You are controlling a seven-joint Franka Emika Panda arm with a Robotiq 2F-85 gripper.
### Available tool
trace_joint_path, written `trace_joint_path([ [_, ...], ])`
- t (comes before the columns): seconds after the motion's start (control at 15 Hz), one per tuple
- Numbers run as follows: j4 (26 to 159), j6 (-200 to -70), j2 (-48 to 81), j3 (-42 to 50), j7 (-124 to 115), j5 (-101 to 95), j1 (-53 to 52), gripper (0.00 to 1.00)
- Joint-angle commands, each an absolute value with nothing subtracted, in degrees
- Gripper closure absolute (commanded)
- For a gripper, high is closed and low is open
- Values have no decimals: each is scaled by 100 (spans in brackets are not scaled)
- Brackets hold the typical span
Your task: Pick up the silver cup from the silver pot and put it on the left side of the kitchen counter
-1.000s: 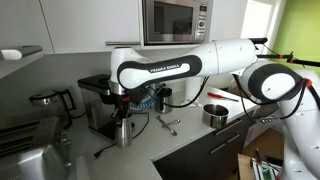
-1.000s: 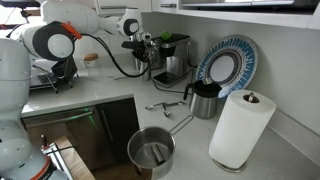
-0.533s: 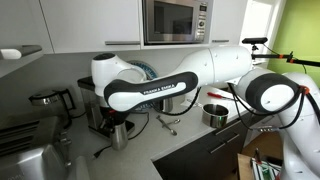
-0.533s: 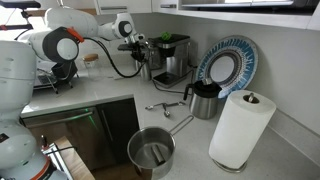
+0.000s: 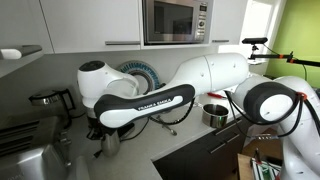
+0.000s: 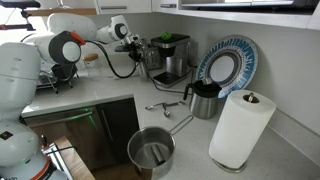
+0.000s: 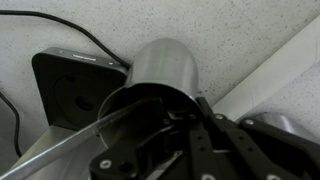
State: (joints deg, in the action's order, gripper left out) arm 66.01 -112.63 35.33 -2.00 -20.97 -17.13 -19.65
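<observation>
My gripper lowers toward the bare counter beside the toaster next and releases the silver cup (image 5: 110,142) there, as it still hangs just above the kitchen counter.
My gripper (image 7: 175,130) is shut on the silver cup (image 7: 165,62), with the cup's rim between the fingers and its dark inside facing the camera. In an exterior view the cup (image 5: 110,142) hangs below the gripper (image 5: 101,130), just above the kitchen counter (image 5: 190,138) in front of the coffee machine. The silver pot (image 5: 214,113) stands well away from the arm; in the exterior view nearest it, the pot (image 6: 150,152) sits at the near counter edge with its long handle pointing back. In that view the gripper (image 6: 134,43) is far back.
A coffee machine (image 5: 93,92) stands right behind the cup. A kettle (image 5: 48,100) and a toaster (image 5: 25,152) are nearby. Loose utensils (image 6: 165,105), a silver pitcher (image 6: 203,98), a paper towel roll (image 6: 240,128) and a blue plate (image 6: 228,62) are around the pot.
The arm has moved a little along the counter with the cup in the gripper, away from the pot and still in front of the coffee machine. The pot has not moved.
</observation>
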Motion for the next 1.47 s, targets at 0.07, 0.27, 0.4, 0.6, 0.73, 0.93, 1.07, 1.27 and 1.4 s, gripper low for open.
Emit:
trace_joint_path([
  [0.07, 6373, -11185, 3676, -333, -1471, -1619, -1887, 99],
  [0.27, 6247, -11178, 3741, -402, -996, -1636, -1894, 99],
  [0.4, 6168, -11229, 3771, -459, -706, -1622, -1893, 99],
  [0.6, 6289, -11518, 3689, -561, -403, -1563, -1849, 99],
  [0.73, 6420, -11749, 3646, -633, -326, -1449, -1804, 99],
  [0.93, 6494, -11983, 3655, -723, -228, -1248, -1749, 99],
  [1.07, 6523, -12020, 3668, -751, -214, -1149, -1732, 99],
  [1.27, 6581, -12000, 3658, -757, -181, -1015, -1728, 99],
  [1.4, 6576, -11825, 3639, -743, -168, -984, -1750, 99],
])
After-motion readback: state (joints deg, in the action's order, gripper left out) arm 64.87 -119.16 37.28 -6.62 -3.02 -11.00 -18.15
